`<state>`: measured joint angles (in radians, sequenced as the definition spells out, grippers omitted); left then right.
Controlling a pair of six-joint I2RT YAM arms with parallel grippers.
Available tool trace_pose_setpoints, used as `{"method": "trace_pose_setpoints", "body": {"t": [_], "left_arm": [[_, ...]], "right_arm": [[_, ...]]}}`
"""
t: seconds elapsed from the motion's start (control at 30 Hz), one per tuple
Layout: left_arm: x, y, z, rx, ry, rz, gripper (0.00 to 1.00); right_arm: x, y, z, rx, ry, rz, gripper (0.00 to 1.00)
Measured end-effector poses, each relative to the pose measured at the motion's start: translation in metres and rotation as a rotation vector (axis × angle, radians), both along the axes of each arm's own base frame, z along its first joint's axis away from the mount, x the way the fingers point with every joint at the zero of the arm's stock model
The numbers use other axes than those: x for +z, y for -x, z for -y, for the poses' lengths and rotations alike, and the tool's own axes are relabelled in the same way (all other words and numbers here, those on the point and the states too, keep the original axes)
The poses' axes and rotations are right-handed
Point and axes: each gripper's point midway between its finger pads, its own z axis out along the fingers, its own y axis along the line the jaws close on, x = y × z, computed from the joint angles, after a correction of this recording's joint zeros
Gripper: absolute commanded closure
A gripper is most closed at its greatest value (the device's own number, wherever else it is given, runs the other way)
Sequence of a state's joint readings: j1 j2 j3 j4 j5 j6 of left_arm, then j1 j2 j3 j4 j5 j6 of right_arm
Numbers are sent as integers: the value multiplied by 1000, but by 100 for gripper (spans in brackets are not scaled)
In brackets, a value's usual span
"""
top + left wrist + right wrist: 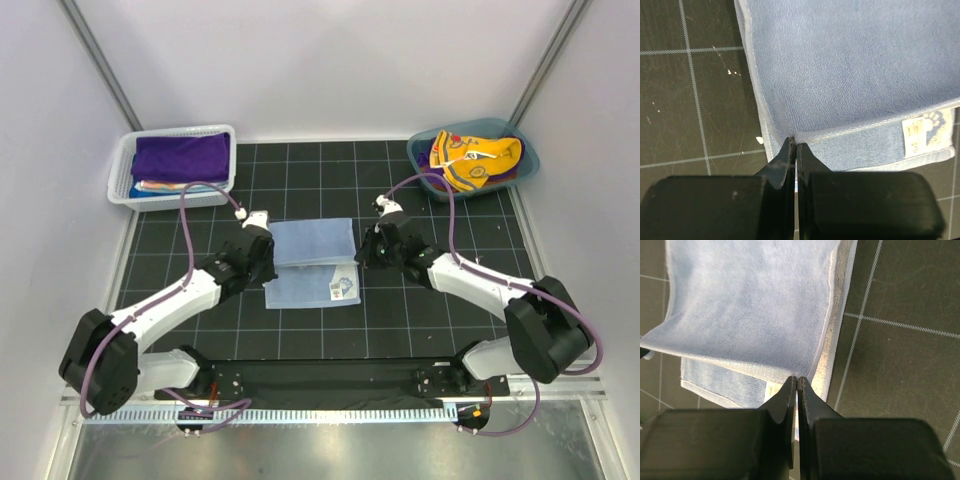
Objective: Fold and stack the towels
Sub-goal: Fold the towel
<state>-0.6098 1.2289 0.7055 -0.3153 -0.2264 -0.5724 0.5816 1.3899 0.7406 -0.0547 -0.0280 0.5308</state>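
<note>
The near layer's paw-print label still lies uncovered, so my right gripper next needs to move back and down toward the towel's near corner (pixel 356 297) beside that label and let go of the towel.
A light blue towel (pixel 312 262) lies on the black grid mat, its far half lifted and folded toward the near half. My left gripper (pixel 262 253) is shut on the towel's left corner, seen in the left wrist view (pixel 794 142). My right gripper (pixel 362 253) is shut on its right corner, seen in the right wrist view (pixel 797 382). The towel (pixel 850 75) shows a white paw-print label (pixel 922 132) on its near layer. A deep purple towel (pixel 180 156) lies in the white basket. Yellow-orange and purple towels (pixel 478 158) lie in the teal tub.
The white mesh basket (pixel 122 175) stands at the back left with folded cloths under the purple one. The teal tub (pixel 422 150) stands at the back right. Grey walls close in the sides and back. The black mat (pixel 420 330) covers the table.
</note>
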Motion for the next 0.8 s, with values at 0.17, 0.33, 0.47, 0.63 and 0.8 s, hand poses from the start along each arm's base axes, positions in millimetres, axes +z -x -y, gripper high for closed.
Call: {"method": "trace_pose_setpoints", "body": {"t": [0.17,0.33,0.47,0.63,0.8], "left_arm": [[16,1,0,0,23,37,100],[18,1,-1,5,24,40,100],[16,4,1,6,27,31,100],[-1,13,3,-9,4,-12,98],[-22,22,5,-27,-34,-66,97]], "right_arm": [[19,0,0,-1,-19,34,99],[26,0,0,-2,-26,50,99],[17,5,1,2,-19,35,99],[-4,16,2,9,0,-9,99],[-26,23,2,13,23,-60,98]]}}
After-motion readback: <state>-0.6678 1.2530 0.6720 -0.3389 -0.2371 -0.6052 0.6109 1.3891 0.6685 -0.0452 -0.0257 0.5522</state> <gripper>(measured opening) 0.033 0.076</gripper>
